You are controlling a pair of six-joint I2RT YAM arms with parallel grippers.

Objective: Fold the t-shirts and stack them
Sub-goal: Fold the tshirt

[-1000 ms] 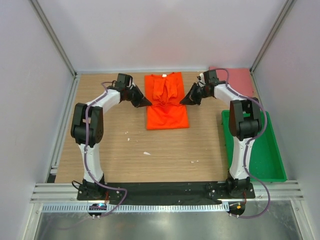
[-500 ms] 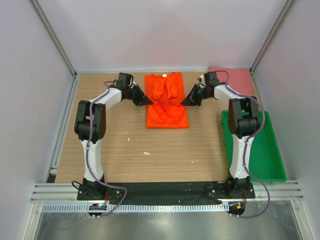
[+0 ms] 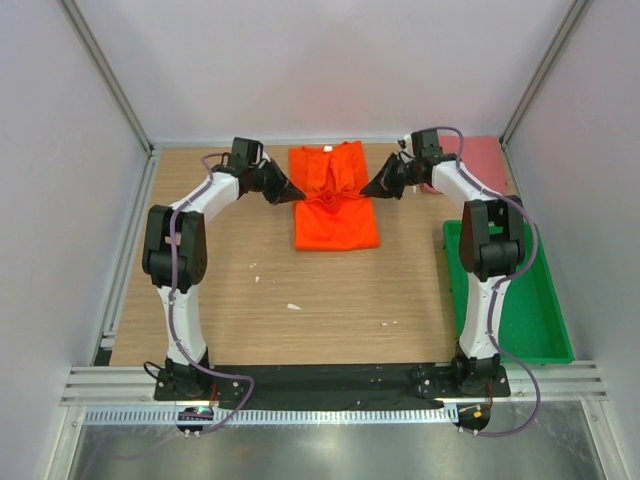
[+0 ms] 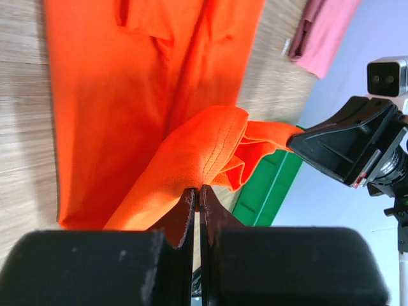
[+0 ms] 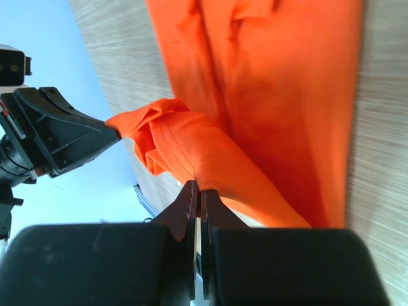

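I will next move the t-shirt's pinched edge outward with my right gripper, lower it and let it go. The edge is still hanging raised, and the t-shirt's upper half [image 3: 348, 174] [image 5: 303, 83] is below and outward.
The bright orange t-shirt [image 3: 335, 225] lies lengthwise at the back middle of the table, collar toward the far wall. My left gripper [image 3: 297, 195] is shut on its left edge and my right gripper [image 3: 366, 191] is shut on its right edge, both about halfway down its length. In the left wrist view the left gripper [image 4: 197, 190] pinches a raised, bunched fold of orange cloth [image 4: 210, 146]. The right wrist view shows the right gripper [image 5: 199, 189] gripping the same lifted fold [image 5: 185, 150]. The dull pink-red t-shirt [image 3: 478, 160] lies at the back right corner, partly behind the right arm.
A green plastic tray [image 3: 525, 300] stands along the right edge of the wooden table [image 3: 250, 310]. Grey walls close in the left, back and right sides. Small white specks [image 3: 293, 306] dot the table in front of the shirt.
Both grippers have moved a little toward the far wall with the orange cloth in them. The shirt's near edge has drawn back with them.
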